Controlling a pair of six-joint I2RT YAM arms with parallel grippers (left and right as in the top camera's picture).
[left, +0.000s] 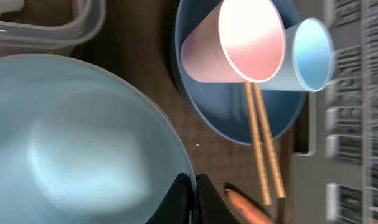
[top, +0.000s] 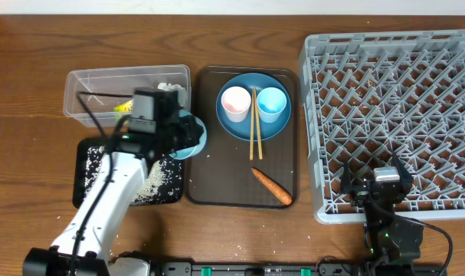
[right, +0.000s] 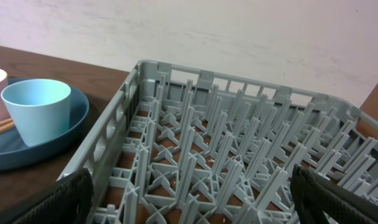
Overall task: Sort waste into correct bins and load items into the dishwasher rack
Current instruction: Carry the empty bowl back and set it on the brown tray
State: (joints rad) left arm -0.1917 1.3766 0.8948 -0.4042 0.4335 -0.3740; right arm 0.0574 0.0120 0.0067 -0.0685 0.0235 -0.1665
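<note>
I need to move the bowl in my left gripper next, to lower it onto the bare part of the brown tray between the black tray and the carrot.
My left gripper (left: 193, 186) is shut on the rim of the pale blue bowl (left: 70, 143), which hangs between the clear tub (top: 94, 84) and the brown tray, above the black tray's (top: 86, 176) corner. Rice (top: 159, 180) lies in the black tray. Crumpled paper with a yellow wrapper (top: 126, 108) sits in the tub. The blue plate (top: 236, 129) carries the white-pink cup (top: 235, 102), the light blue cup (top: 271, 103) and the chopsticks (top: 255, 130). A carrot (top: 272, 186) lies below them. My right gripper (right: 195, 202) stands open over the grey rack's (top: 393, 100) near edge.
The brown serving tray (top: 217, 184) sits between the bins and the rack, holding the plate and carrot. A few rice grains are scattered on it and inside the rack. Bare wooden table shows along the far edge and the left side.
</note>
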